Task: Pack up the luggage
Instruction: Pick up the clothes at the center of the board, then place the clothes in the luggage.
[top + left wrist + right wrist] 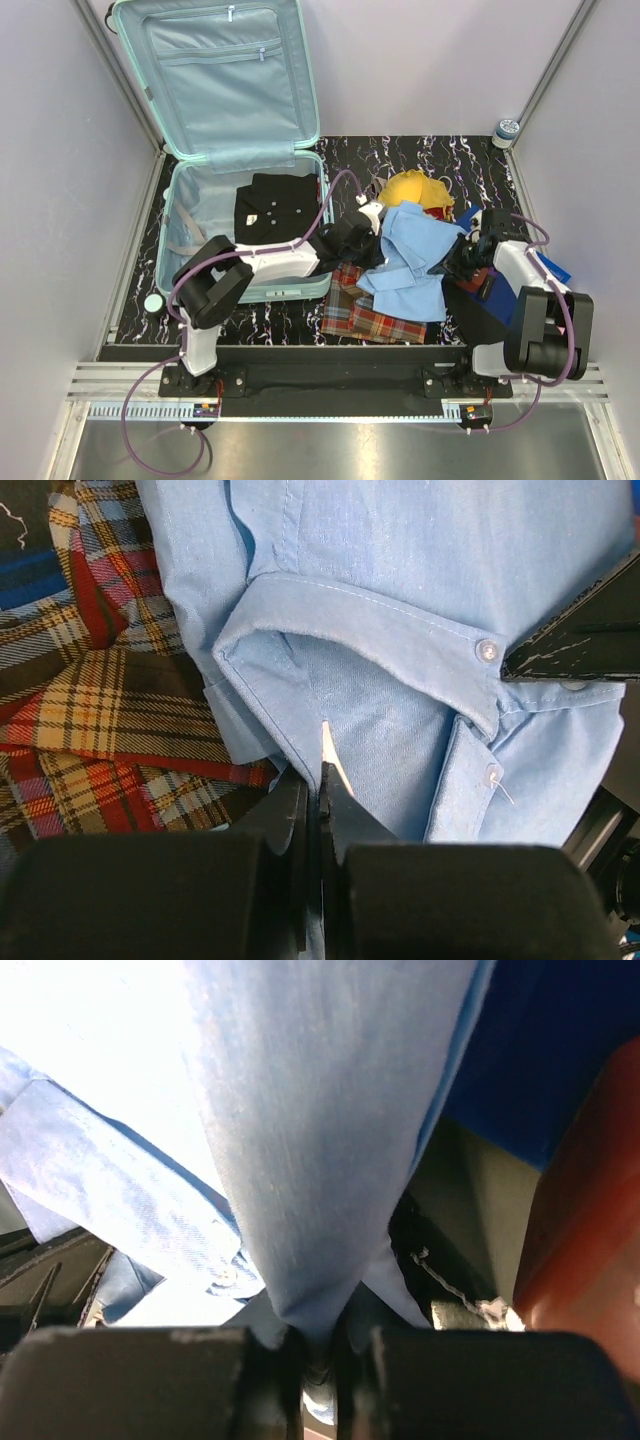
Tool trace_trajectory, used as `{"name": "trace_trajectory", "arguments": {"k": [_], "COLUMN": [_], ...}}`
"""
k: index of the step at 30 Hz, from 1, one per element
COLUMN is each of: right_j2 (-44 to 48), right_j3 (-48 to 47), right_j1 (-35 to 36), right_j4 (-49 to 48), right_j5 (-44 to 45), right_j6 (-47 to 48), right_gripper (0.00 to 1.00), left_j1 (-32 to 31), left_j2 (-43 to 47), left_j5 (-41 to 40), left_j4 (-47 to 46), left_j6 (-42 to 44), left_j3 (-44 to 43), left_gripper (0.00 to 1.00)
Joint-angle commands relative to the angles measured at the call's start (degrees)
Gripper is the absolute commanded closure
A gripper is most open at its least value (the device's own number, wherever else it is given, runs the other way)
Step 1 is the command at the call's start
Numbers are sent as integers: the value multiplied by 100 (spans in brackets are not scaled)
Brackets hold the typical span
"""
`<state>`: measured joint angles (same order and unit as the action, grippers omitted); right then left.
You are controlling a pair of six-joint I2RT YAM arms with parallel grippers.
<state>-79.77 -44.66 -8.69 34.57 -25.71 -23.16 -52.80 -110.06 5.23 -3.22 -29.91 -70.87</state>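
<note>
The cloth goes across the luggage rim in my right gripper next for release atop the black shirt (275,205), since that lies to the gripper's left in the top view.
The mint-green luggage (200,215) lies open at the left, its lid (225,75) leaning on the back wall. A folded black shirt (275,205) rests in its base. A light blue shirt (415,255) is draped over the clothes pile at the centre-right. At the shirt's left edge, my left gripper (366,232) is shut on a fold of the shirt (400,630), with the jaws (322,780) pinched tight on the cloth. At the shirt's right edge, my right gripper (462,258) is shut on a bunch of the same fabric (320,1110), which runs down between the jaws (320,1345).
A red-and-yellow plaid garment (370,312) lies under the shirt toward the front. A yellow item (412,188) sits behind it. Dark, red (590,1220) and deep blue (555,272) things are under the right arm. A small jar (507,130) stands at the back right corner.
</note>
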Motion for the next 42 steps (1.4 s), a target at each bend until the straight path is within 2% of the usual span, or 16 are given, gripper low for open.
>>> {"name": "trace_trajectory", "arguments": {"k": [1, 3, 6, 9, 14, 18, 27, 33, 37, 41, 42], "right_j2": [523, 707, 857, 831, 551, 234, -925, -1954, -2805, -3474, -3615], "right_j3": [-393, -595, -911, -1262, -1913, -2678, -4172, -5270, -6095, -6668, -6774], "right_j1": [34, 51, 156, 481, 1219, 1659, 2765, 3443, 3716, 3909, 3927], "right_j4": [445, 664, 875, 938, 938, 859, 569, 419, 402, 367, 375], "right_j5": [-153, -144, -118, -4, 303, 418, 506, 471, 305, 67, -12], "right_j6": [-13, 4, -4, -109, -338, -488, -699, -831, -892, -971, -989], "right_gripper": [96, 100, 100, 100, 100, 100, 100, 100, 100, 100, 100], "left_j1": [-108, -117, -108, -108, -99, 67, 1200, 2368, 2765, 3204, 3510], "left_j2": [730, 898, 1179, 1320, 1829, 2400, 3481, 4061, 4265, 4099, 4037], "left_j5": [-39, -224, -452, -506, -1391, -1657, -1605, -1315, -1262, -1463, -1446], "left_j4": [-398, -390, -337, 49, 470, 778, 1438, 1614, 1684, 1807, 1799], "left_j6": [345, 503, 696, 872, 1171, 1339, 1365, 1260, 1286, 1225, 1181], "left_j3": [100, 170, 135, -66, -67, 135, 539, 1145, 1392, 1646, 1690], "left_gripper": [100, 100, 100, 100, 100, 100, 100, 100, 100, 100, 100]}}
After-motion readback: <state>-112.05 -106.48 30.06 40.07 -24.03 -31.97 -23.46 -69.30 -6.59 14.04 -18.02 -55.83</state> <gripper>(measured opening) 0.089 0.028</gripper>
